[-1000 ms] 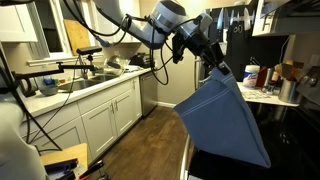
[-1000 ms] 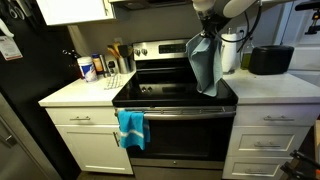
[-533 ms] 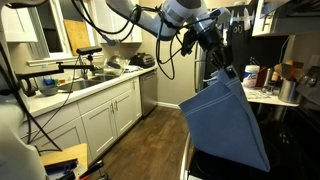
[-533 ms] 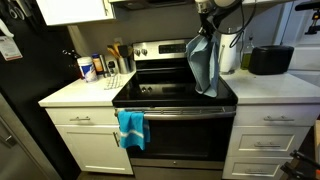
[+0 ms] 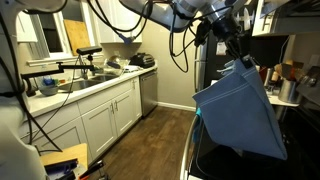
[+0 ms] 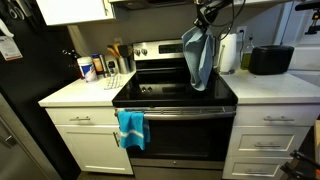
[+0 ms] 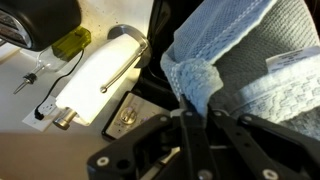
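Observation:
The towel's corner hangs above the cooktop, so my gripper will go slightly farther over the black stove top (image 6: 190, 96) below it and let the corner go.
My gripper (image 5: 245, 60) is shut on the top corner of a blue-grey towel (image 5: 240, 115), which hangs free in the air above the black stove top (image 6: 170, 92). In an exterior view the towel (image 6: 197, 60) dangles over the back of the stove, its lower edge just above the cooktop. In the wrist view the towel (image 7: 245, 50) bunches between my black fingers (image 7: 195, 125).
A teal towel (image 6: 131, 127) hangs on the oven door handle. Bottles and a utensil holder (image 6: 124, 67) stand on the counter beside the stove. A paper towel roll (image 6: 229, 52) and a black appliance (image 6: 270, 60) are on the other counter. White cabinets (image 5: 105, 115) line the wall.
The gripper has risen and carried the towel higher; the towel's lower edge has lifted off toward the back of the stove.

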Controlling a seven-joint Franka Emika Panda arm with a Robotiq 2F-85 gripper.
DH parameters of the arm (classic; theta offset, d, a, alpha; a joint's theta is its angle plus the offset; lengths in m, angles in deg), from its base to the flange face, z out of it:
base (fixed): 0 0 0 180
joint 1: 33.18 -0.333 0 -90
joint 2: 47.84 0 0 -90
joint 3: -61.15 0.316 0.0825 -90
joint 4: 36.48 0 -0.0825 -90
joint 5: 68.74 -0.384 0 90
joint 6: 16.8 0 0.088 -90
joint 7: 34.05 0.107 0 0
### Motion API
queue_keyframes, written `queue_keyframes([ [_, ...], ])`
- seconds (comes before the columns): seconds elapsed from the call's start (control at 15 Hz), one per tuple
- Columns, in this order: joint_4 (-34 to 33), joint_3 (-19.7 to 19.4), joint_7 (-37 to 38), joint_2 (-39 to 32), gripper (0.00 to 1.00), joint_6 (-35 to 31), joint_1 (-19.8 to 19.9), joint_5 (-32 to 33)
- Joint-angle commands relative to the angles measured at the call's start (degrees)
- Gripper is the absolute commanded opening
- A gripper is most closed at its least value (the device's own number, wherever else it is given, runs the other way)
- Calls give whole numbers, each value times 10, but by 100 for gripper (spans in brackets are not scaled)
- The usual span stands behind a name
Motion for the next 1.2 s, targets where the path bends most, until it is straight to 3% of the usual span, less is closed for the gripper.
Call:
queue_keyframes([
  [0.0,-27,-13,73,-4,2,-21,-4,-2],
  [0.2,-10,-18,170,6,2,-53,-13,24],
  [0.4,39,-10,228,10,2,-59,-39,96],
  [0.47,53,-3,236,6,33,-43,-48,110],
  [0.53,73,4,244,3,34,-43,-56,127],
  [1.13,140,33,241,-14,90,-42,-71,135],
])
